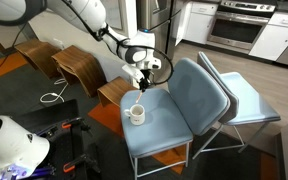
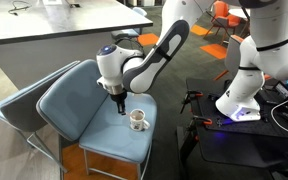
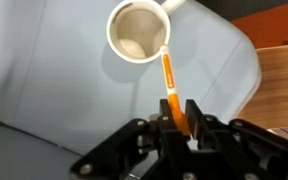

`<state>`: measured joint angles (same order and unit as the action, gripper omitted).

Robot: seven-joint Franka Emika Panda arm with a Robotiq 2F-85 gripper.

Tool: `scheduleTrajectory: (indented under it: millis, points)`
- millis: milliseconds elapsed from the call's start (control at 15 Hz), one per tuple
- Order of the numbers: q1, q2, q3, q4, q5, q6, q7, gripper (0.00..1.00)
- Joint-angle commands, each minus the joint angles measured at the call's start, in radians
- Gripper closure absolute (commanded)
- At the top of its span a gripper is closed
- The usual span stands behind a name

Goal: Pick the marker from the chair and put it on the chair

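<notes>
The robot's gripper will next move outward and down onto the bare part of the seat between the mug and the backrest.
The light blue-grey chair (image 1: 189, 100) shows in both exterior views (image 2: 79, 100) and fills the wrist view (image 3: 64, 90). A white mug (image 1: 136, 113) stands on the front of its seat (image 2: 138, 120); the wrist view looks into it (image 3: 139, 30). My gripper (image 3: 177, 118) is shut on the orange marker (image 3: 169, 85) and holds it just above the seat, with the marker's tip pointing toward the mug's rim. In the exterior views the gripper (image 1: 141, 86) (image 2: 118, 104) hangs over the seat beside the mug, and the marker shows in its grip, angled down toward the mug.
Brown bent-wood stools (image 1: 76, 66) stand beside the chair. A second blue-grey chair (image 1: 246, 100) stands behind it. A white counter (image 2: 44, 30) and a white robot base (image 2: 246, 95) are nearby. Cables lie on the floor (image 1: 54, 98).
</notes>
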<state>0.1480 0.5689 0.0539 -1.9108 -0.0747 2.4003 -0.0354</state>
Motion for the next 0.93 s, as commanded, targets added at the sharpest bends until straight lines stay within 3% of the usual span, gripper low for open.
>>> scheduleTrajectory:
  millis: [0,400,733,800,867]
  points:
    - [-0.027,0.062,0.046,0.122,0.035,-0.051,-0.044,0.95]
    - [-0.090,0.339,0.091,0.423,0.108,-0.131,-0.157,0.95]
    - [-0.064,0.562,0.072,0.695,0.070,-0.240,-0.176,0.95]
    - [-0.057,0.586,0.070,0.734,0.070,-0.265,-0.169,0.53]
    - [-0.051,0.603,0.067,0.768,0.070,-0.296,-0.162,0.51]
